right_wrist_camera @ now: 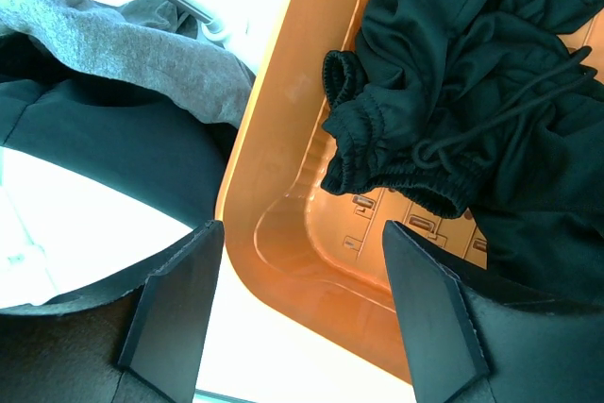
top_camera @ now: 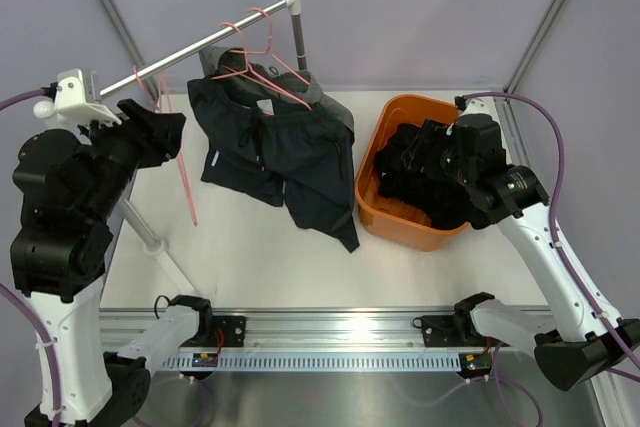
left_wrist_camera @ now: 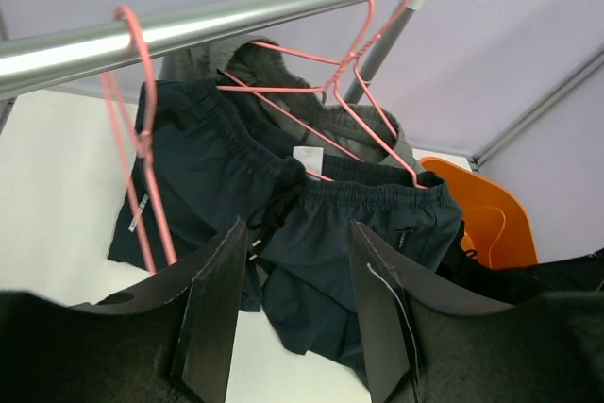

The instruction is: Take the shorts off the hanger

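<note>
I should move my left gripper outward and to the right in the top view next, around the navy shorts' hanger neck bare below the metal bar (top_camera: 190,52), and close it.
The dark navy shorts (top_camera: 270,152) hang from a pink hanger (top_camera: 265,62) on the metal rail (top_camera: 190,52), with the mid-grey shorts (top_camera: 318,87) behind them on a second pink hanger. The black shorts (top_camera: 398,175) lie crumpled in the orange basket (top_camera: 400,107). My left gripper (top_camera: 168,132) is open and empty, left of the navy shorts (left_wrist_camera: 359,224), which show beyond its fingers (left_wrist_camera: 212,309). My right gripper (top_camera: 415,147) is open and empty above the basket's near-left corner (right_wrist_camera: 283,139), beside the black shorts (right_wrist_camera: 472,73).
An empty pink hanger (top_camera: 185,172) hangs at the rail's left end, close to my left gripper; it also shows in the left wrist view (left_wrist_camera: 142,139). The rail's upright post (top_camera: 298,32) stands at the back. Grey walls enclose the table.
</note>
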Available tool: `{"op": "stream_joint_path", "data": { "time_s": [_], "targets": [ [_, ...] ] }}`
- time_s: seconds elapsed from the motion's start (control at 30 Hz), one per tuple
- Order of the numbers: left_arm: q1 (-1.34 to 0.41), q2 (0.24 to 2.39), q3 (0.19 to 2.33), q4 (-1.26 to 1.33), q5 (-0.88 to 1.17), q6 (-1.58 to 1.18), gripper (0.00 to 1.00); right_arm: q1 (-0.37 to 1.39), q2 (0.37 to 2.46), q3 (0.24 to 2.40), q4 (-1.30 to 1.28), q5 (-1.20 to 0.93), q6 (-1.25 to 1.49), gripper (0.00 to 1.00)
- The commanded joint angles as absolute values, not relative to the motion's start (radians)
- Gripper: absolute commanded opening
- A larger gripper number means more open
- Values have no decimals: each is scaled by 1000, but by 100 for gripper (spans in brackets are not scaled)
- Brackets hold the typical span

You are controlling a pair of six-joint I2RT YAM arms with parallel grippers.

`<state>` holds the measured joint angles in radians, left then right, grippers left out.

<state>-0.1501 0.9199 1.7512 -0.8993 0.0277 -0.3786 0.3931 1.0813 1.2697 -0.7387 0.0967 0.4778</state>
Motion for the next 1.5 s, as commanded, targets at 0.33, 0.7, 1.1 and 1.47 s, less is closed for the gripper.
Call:
{"op": "stream_joint_path", "data": {
  "time_s": [0.33,0.7,1.1,1.47],
  "targets": [
    [-463,1163,1816,-772,-304,-357,54,396,1085,1301,-736,127,454,77],
    [-554,1405,1899,-632,-617,-413,54,397,1086,1312,-741,107,434,77],
    [-572,1594,2026,-617,-842,-423,54,396,1095,1350,-761,109,394,78],
    [-583,1667,2039,-611,-903,-428,51,396,1100,1347,-755,101,379,78]
  ]
}}
